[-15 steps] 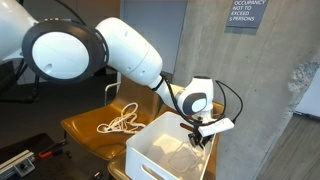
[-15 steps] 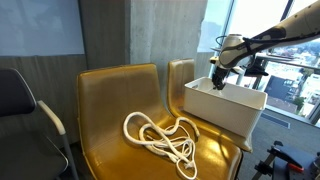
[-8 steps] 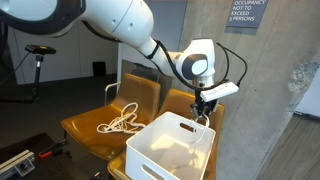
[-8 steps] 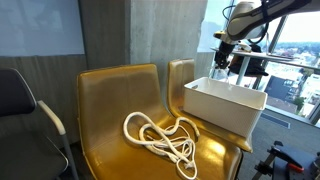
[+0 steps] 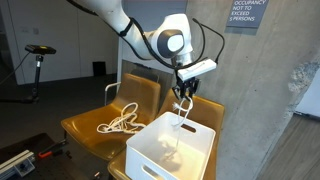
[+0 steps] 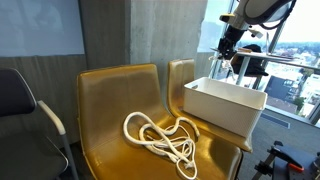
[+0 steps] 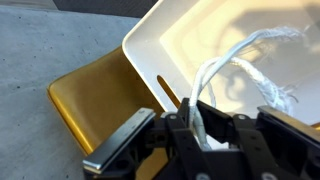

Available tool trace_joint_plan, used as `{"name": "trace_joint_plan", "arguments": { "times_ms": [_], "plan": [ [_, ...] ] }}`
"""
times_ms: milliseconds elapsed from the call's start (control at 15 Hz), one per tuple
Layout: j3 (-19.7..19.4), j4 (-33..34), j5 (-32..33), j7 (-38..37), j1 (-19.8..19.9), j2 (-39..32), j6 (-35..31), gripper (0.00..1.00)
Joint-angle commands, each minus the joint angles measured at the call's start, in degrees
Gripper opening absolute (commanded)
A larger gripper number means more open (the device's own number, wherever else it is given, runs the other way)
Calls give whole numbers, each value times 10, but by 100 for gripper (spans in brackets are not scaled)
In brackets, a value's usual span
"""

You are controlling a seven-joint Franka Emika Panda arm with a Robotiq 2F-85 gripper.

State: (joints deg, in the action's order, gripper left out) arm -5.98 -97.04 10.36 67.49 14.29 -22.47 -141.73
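My gripper holds the rope, which trails into the bin [image 6: 225,108], and will next move up, then across over the coil on the yellow chair seat [image 6: 165,142] to release it.
My gripper [image 5: 185,90] hangs above a white plastic bin [image 5: 150,158] and is shut on a white rope [image 5: 182,113], which trails from the jaws down into the bin. In the wrist view the rope [image 7: 222,70] runs up between the dark fingers [image 7: 172,128] of the gripper [image 7: 197,122], looping over the bin's inside [image 7: 205,35]. From the opposite side the gripper [image 6: 225,48] is high over the bin [image 6: 225,108]. A second white rope [image 5: 118,122] lies coiled on the yellow chair seat [image 5: 85,128], also visible as the coil [image 6: 165,135].
The bin rests on the second yellow chair [image 6: 180,75], whose seat [image 7: 95,95] appears beside the bin. A concrete wall [image 5: 250,90] stands behind. A dark office chair [image 6: 20,100] is at the edge and a camera on a black stand [image 5: 40,50] in the background.
The gripper has risen from inside the bin to well above its rim, drawing the white rope up with it. The coiled rope on the chair has not moved.
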Motion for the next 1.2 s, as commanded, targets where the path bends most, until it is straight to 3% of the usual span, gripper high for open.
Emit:
{"name": "trace_joint_plan", "arguments": {
  "times_ms": [0,267,467,667,1000,1133],
  "plan": [
    [-6,-141,57,-66,-45,113,-56,2],
    [11,-197,142,-159,-104,186,-63,2],
    [45,-199,200,-249,-151,217,-33,2],
    [94,-163,214,-323,-195,216,14,2],
    [172,-62,253,-450,-273,152,114,2],
    [183,-42,271,-485,-292,123,136,2]
  ]
}}
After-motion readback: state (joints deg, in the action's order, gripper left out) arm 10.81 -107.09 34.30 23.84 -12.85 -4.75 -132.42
